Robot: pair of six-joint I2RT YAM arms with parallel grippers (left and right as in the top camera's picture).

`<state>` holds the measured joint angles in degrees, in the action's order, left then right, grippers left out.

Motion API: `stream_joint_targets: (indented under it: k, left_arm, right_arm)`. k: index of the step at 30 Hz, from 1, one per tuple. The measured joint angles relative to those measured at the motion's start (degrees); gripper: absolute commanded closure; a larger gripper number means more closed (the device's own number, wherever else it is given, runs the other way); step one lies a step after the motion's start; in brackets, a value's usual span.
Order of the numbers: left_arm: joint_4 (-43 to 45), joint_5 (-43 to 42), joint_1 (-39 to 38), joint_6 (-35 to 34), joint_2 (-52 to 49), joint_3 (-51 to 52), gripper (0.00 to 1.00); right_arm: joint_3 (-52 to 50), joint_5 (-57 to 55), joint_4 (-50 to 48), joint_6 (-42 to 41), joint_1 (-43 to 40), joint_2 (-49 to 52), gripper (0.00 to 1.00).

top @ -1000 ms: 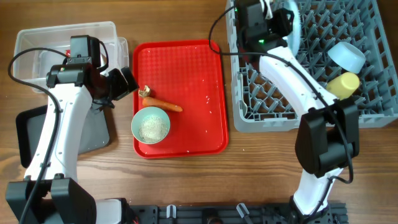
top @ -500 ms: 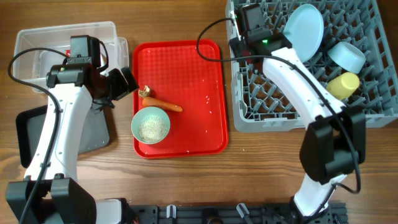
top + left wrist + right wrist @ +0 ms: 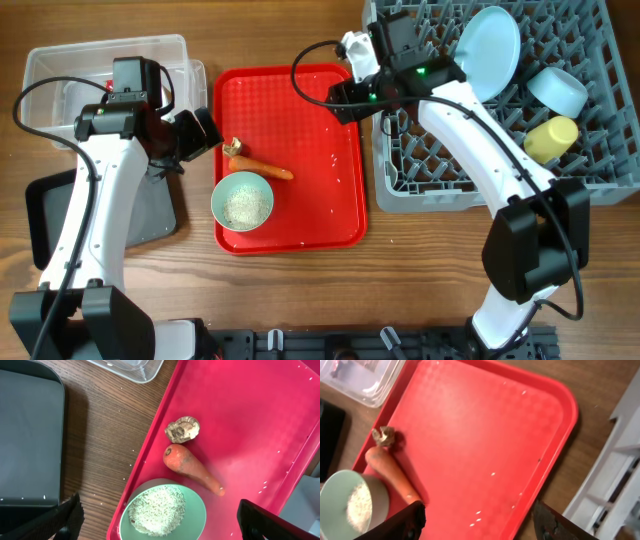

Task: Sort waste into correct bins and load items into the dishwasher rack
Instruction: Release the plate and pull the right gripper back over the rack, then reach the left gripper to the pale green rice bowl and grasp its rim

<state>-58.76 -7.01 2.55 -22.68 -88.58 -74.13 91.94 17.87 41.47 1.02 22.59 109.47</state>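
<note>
Next, my left gripper lowers back onto the bowl's rim by the carrot's tip, as that rim lies below it and to its right in the overhead view.
On the red serving tray lie a mint-green bowl of white rice, an orange carrot and a small brownish lump. My left gripper is open and empty at the tray's left edge; in the left wrist view its fingers straddle the bowl, below the carrot and lump. My right gripper is open and empty above the tray's far right corner. The pale blue plate, light blue bowl and yellow cup sit in the grey rack.
The clear tub stands at the far left and the black tray lies in front of it, partly under my left arm. A few rice grains are scattered on the red tray. The wrapper and tissue do not show plainly.
My right gripper has let go of the pale blue plate, which stays upright in the rack, and has moved left to the red tray's far right corner. The left arm has not moved.
</note>
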Motion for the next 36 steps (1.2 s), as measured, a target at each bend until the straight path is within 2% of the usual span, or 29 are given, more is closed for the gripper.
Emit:
stream_joint_targets:
  k: [7, 12, 17, 23, 29, 36]
  left_arm:
    - [-0.35, -0.42, 0.0, 0.0, 0.0, 0.0, 0.0]
    - [-4.04, -1.2, -0.79, 0.0, 0.0, 0.0, 0.0]
    - [-5.55, -1.66, -5.84, -0.02, 0.0, 0.42, 0.0]
    - [-5.29, -1.9, -13.55, -0.02, 0.0, 2.97, 0.0]
    - [-1.42, -1.62, -19.52, -0.85, 0.0, 7.45, 0.0]
    - [6.88, 1.22, -22.97, -1.79, 0.0, 12.04, 0.04]
  right_arm:
    - [0.0, 0.13, 5.01, -0.39, -0.07, 0.0, 0.28]
    - [0.0, -0.28, 8.0, -0.79, -0.07, 0.0, 0.27]
    - [0.0, -1.86, 8.72, -1.01, -0.15, -1.09, 0.25]
    - [0.0, -5.88, 9.33, -2.03, -2.14, -9.11, 0.21]
    - [0.0, -11.19, 13.49, -4.68, -7.74, -17.49, 0.18]
    - [0.0, -13.07, 18.62, -5.75, -11.08, -17.75, 0.18]
